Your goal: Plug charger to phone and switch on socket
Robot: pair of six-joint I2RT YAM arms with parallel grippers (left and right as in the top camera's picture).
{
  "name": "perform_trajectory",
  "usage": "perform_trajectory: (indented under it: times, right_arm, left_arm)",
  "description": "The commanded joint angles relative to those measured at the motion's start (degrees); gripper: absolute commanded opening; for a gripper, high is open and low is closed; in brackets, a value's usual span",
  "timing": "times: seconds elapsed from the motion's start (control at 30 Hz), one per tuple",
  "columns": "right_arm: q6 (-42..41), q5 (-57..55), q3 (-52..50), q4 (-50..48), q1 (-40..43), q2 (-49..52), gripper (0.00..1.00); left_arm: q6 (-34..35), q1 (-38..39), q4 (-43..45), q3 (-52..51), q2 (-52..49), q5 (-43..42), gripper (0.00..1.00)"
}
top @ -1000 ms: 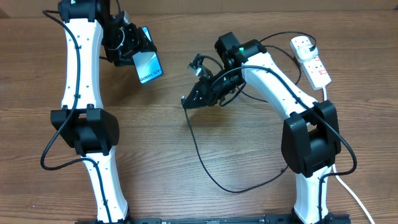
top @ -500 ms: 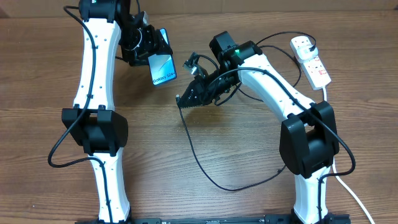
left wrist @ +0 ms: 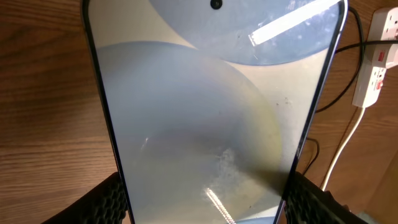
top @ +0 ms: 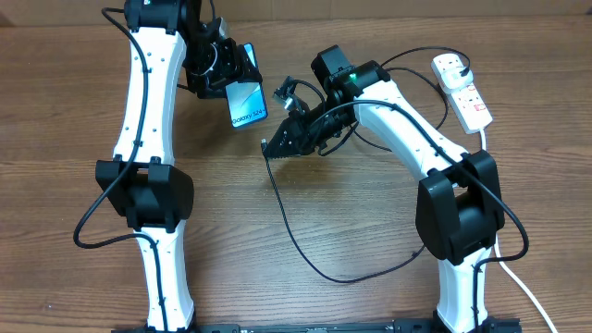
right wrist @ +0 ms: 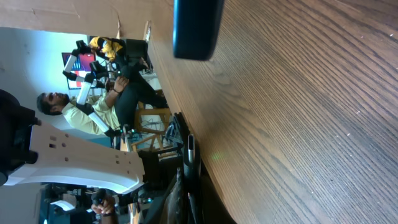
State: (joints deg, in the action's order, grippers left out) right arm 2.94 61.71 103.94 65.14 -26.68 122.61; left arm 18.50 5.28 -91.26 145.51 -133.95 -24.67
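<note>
My right gripper should move away from the phone (top: pixel 248 104), turn its fingers downward and lower the charger to release it on the tabletop below, because that spot is bare.
My left gripper (top: pixel 233 78) is shut on the phone (top: pixel 248 104) and holds it tilted above the table at the back, its light blue "Galaxy" screen facing up. The phone fills the left wrist view (left wrist: pixel 211 118), with my fingers (left wrist: pixel 205 208) on its two long edges. My right gripper (top: pixel 285 141) is shut on the charger near its connector tip (top: pixel 266 146), a short gap right of the phone's lower end. The black cable (top: pixel 298 239) loops down over the table and back toward the right arm. The white socket (top: pixel 461 88) lies at the back right.
The socket also shows at the right edge of the left wrist view (left wrist: pixel 379 56), with its white cord (left wrist: pixel 341 155) and a black cable beside it. In the right wrist view a dark slim block (right wrist: pixel 198 28) hangs over the wooden tabletop (right wrist: pixel 298 124).
My left arm has carried the phone to the right, closer to the connector. My right gripper has shifted a little left with the charger in it.
</note>
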Motion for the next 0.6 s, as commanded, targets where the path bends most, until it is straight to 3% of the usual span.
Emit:
perform_trajectory:
  times: [0.0,0.1,0.33,0.57]
  right_arm:
    - [-0.42,1.18,1.14,-0.39,-0.26,-1.64,0.04]
    - [-3.08,-4.31,1.14,-0.81,-0.26,-1.64,0.04]
    - [-17.57,-36.92,0.85,-2.01,-0.15,-1.62,0.04]
    - [-24.44,-51.87,-2.82,-6.64,0.13,-1.4,0.04]
  left_arm:
    - [1.03,0.44,0.26,1.64,0.94,-0.83,0.04]
    - [1.68,0.42,0.22,1.64,0.94,-0.68,0.04]
    - [8.87,0.33,0.22,1.64,0.92,-0.26,0.04]
    - [14.47,0.39,0.22,1.62,0.92,-0.22,0.04]
